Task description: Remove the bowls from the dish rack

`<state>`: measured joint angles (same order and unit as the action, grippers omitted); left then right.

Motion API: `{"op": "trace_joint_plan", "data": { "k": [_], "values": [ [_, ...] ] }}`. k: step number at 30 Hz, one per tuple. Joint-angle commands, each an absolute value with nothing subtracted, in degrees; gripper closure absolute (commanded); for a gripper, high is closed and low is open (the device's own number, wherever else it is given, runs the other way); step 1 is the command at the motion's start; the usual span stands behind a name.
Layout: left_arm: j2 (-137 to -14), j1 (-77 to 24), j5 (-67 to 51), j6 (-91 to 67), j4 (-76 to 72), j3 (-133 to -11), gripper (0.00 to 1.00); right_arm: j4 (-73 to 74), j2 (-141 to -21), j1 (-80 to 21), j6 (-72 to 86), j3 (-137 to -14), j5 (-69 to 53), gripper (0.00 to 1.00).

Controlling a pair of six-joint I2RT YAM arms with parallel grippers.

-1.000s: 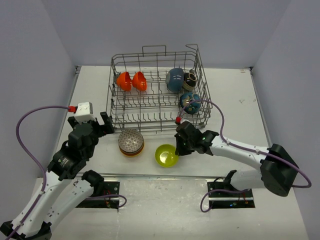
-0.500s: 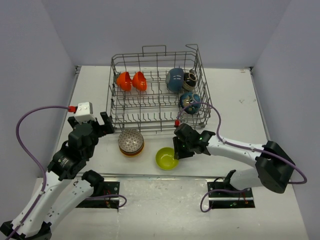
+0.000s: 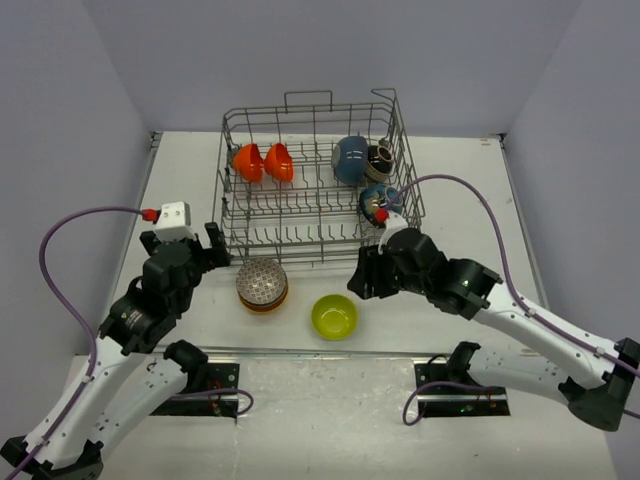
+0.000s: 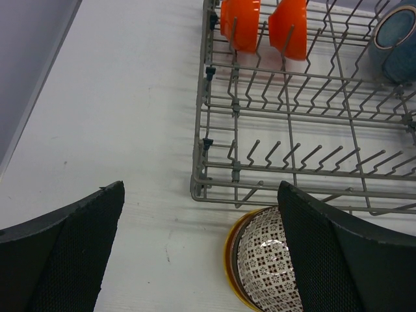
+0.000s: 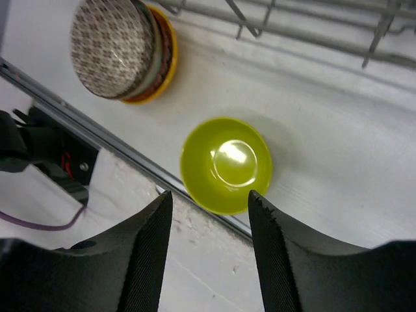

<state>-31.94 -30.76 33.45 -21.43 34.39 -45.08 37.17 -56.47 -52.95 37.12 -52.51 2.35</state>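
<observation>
My left gripper moves outward over the rack (image 3: 300,256) next onto the rim of the orange bowl nearer the blue one, since this stands outward of it.
The grey wire dish rack (image 3: 300,256) stands at the back middle. In it stand two orange bowls (image 3: 262,162), a blue bowl (image 3: 350,158), a black-and-cream one (image 3: 380,160) and a dark teal patterned one (image 3: 379,204). In front of it a stack of bowls (image 3: 262,286) with a patterned one on top rests on the table. The yellow-green bowl (image 3: 334,316) sits upright near the front edge. My right gripper (image 3: 362,283) hangs open just right of and above that bowl (image 5: 226,162), its jaws (image 5: 209,198) empty. My left gripper (image 3: 182,243) is wide open left of the stack (image 4: 260,260).
A metal rail (image 5: 97,133) runs along the table's front edge, close to the yellow-green bowl. The rack's front corner (image 4: 201,185) lies just beyond my left gripper (image 4: 201,188). Purple cables loop off both arms. Grey walls close in the left, right and back.
My right gripper has opened and let go of the yellow-green bowl, then risen and drawn back toward the rack. The bowl stays on the table. The left arm has barely moved.
</observation>
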Motion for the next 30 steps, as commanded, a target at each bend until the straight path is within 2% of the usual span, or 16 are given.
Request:
{"op": "trace_joint_plan", "data": {
  "k": [1,11,14,17,23,30],
  "values": [
    [-32.7,-30.7,33.8,-21.2,33.7,-45.3,0.0,35.7,-56.8,-53.0,31.9,-59.7,5.3,0.48],
    [-36.0,-30.7,33.9,-22.2,35.1,-47.7,0.0,25.4,-79.6,-41.3,25.6,-82.1,-6.8,0.47],
    [-36.7,-30.6,34.5,-22.3,35.0,-47.9,0.0,25.5,-88.0,-40.5,23.9,-92.1,-3.8,0.48],
    [-38.2,-30.7,32.8,-22.2,35.2,-50.6,0.0,27.6,-91.1,-40.2,23.6,-94.0,-2.1,0.48],
    [-56.6,-30.7,31.8,-21.2,41.0,-66.6,0.0,26.1,-81.1,-40.2,25.0,-82.3,4.2,0.47],
    [-82.4,-30.8,33.8,-18.0,40.4,-82.2,0.01,26.0,-58.7,-40.0,27.6,-64.5,12.5,0.47]
  ]
}}
